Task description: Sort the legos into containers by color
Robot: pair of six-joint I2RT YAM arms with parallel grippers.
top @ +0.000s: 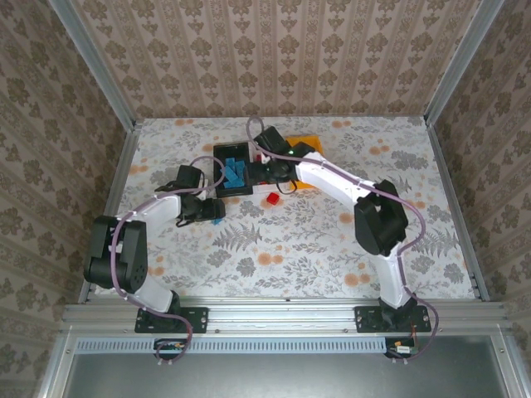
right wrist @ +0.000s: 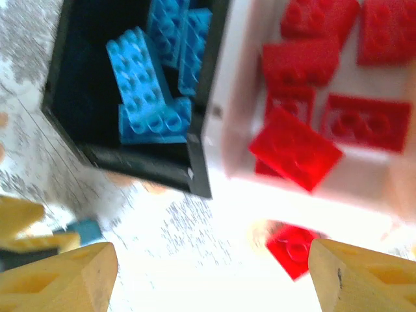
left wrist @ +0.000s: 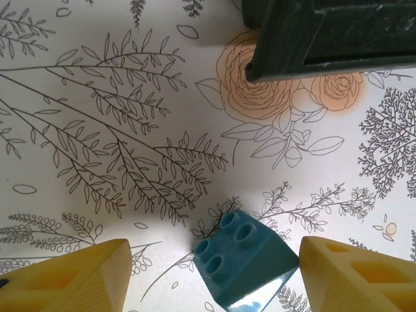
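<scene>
My left gripper is open just above the blue lego (top: 218, 221) (left wrist: 244, 260), which is already between its fingers. It should next lower its fingers around the lego's sides and close on it.
A blue lego (left wrist: 244, 260) lies studs-up on the table between the fingers of my left gripper (left wrist: 214, 281), which is open and not touching it; from above this brick (top: 218, 209) sits just in front of the black container (top: 221, 154). My right gripper (right wrist: 208, 276) hangs open and empty over the near edge of the white container (right wrist: 237, 97), where several red legos (right wrist: 296, 146) lie. The black container (right wrist: 75, 97) holds several blue legos (right wrist: 146, 91). One red lego (right wrist: 292, 248) lies on the table in front of the white container, also visible from above as the red lego (top: 272, 199).
The orange-yellow container (top: 305, 143) stands to the right of my right gripper (top: 278, 172), at the right end of the row. A corner of the black container (left wrist: 325, 32) is just ahead of my left gripper. The flowered table (top: 332, 249) is open toward the front and right.
</scene>
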